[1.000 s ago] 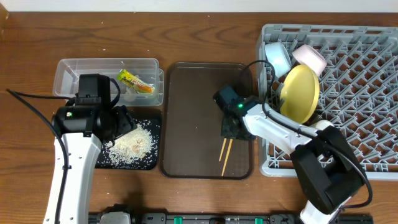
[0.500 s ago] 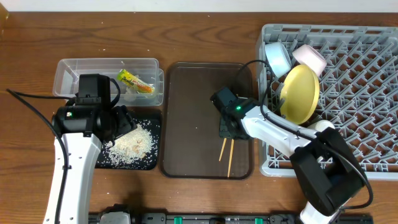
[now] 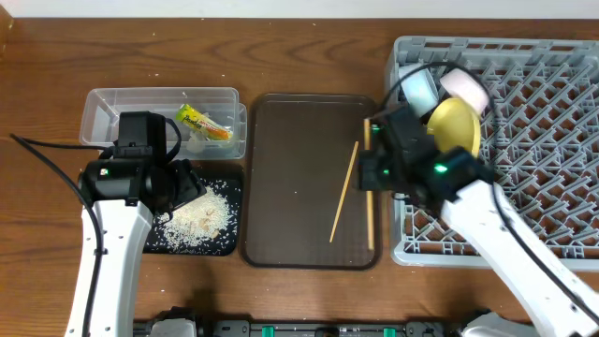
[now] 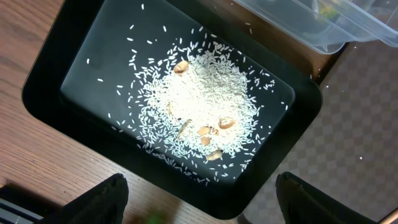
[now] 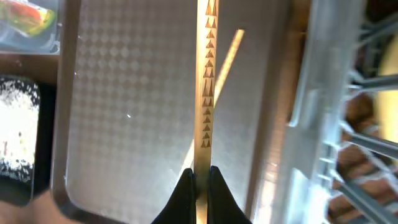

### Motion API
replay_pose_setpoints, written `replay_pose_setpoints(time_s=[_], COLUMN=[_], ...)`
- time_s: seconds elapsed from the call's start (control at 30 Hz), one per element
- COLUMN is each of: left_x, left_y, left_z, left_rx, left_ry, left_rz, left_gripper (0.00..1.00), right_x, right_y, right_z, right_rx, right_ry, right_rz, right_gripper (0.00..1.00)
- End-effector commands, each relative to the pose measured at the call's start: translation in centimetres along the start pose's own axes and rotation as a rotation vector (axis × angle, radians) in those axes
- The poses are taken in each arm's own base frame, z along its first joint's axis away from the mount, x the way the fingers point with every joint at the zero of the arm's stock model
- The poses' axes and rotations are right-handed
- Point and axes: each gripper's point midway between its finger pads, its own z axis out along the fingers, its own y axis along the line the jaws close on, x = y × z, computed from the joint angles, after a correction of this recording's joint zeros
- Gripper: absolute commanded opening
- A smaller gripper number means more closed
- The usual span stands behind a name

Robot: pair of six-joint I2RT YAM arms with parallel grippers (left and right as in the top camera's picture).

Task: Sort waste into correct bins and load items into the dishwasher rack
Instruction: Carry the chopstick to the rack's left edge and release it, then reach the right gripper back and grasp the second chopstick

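Note:
My right gripper goes across the rack's near side and down to the part just inside next. It then releases the chopstick, since that part runs the same way.
My right gripper [image 3: 372,167] [image 5: 202,182] is shut on one wooden chopstick [image 3: 369,201] [image 5: 204,81], held lengthwise over the right edge of the brown tray, beside the grey rack [image 3: 543,140]. The other chopstick [image 3: 344,192] [image 5: 222,68] lies slanted on the tray. The yellow plate [image 3: 455,125], blue bowl [image 3: 419,90] and white bowl [image 3: 466,87] stand in the rack. The green cup is hidden. My left gripper [image 3: 182,183] [image 4: 202,205] is open and empty above the black tray [image 3: 236,211] [image 4: 56,87] of rice [image 3: 201,217] [image 4: 199,106]. The wrapper [image 3: 203,124] lies in the clear tub [image 3: 103,108].
The dark brown serving tray [image 3: 290,187] [image 5: 124,93] sits between the bins and the rack. The rack's near wall [image 5: 317,124] is right beside the held chopstick. The clear tub's corner [image 4: 336,25] sits just behind the black tray.
My right gripper has lifted one chopstick and swung right toward the rack. The other chopstick has stayed where it was on the tray. The left arm has not moved.

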Motion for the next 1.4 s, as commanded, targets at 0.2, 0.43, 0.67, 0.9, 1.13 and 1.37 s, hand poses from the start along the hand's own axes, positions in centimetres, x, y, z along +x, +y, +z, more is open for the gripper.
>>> replay_pose_setpoints(time_s=[0.2, 0.43, 0.67, 0.9, 1.13, 1.37], left_x=[0.1, 0.1, 0.1, 0.1, 0.1, 0.1], left_y=[0.3, 0.3, 0.3, 0.3, 0.3, 0.3], left_z=[-0.1, -0.1, -0.1, -0.1, -0.1, -0.1], left_rx=[-0.007, -0.008, -0.008, -0.008, -0.008, -0.008], left_ry=[0.0, 0.001, 0.001, 0.001, 0.001, 0.001], left_rz=[-0.008, -0.008, -0.008, -0.008, -0.007, -0.008], left_gripper=[0.79, 0.79, 0.79, 0.79, 0.79, 0.79], right_x=[0.5, 1.5, 1.7, 0.0, -1.3, -5.8], right_y=[-4.1, -8.3, -9.5, -10.5, -9.9, -5.0], right_z=[-3.3, -2.3, 1.1, 3.8, 2.9, -0.1], right_rx=[0.046, 0.132, 0.165, 0.209, 0.193, 0.061], right_ry=[0.018, 0.121, 0.207, 0.178, 0.118, -0.048], right_rz=[-0.093, -0.012, 0.0, -0.006, -0.012, -0.077], right_gripper=[0.01, 0.01, 0.01, 0.11, 0.4, 0.46])
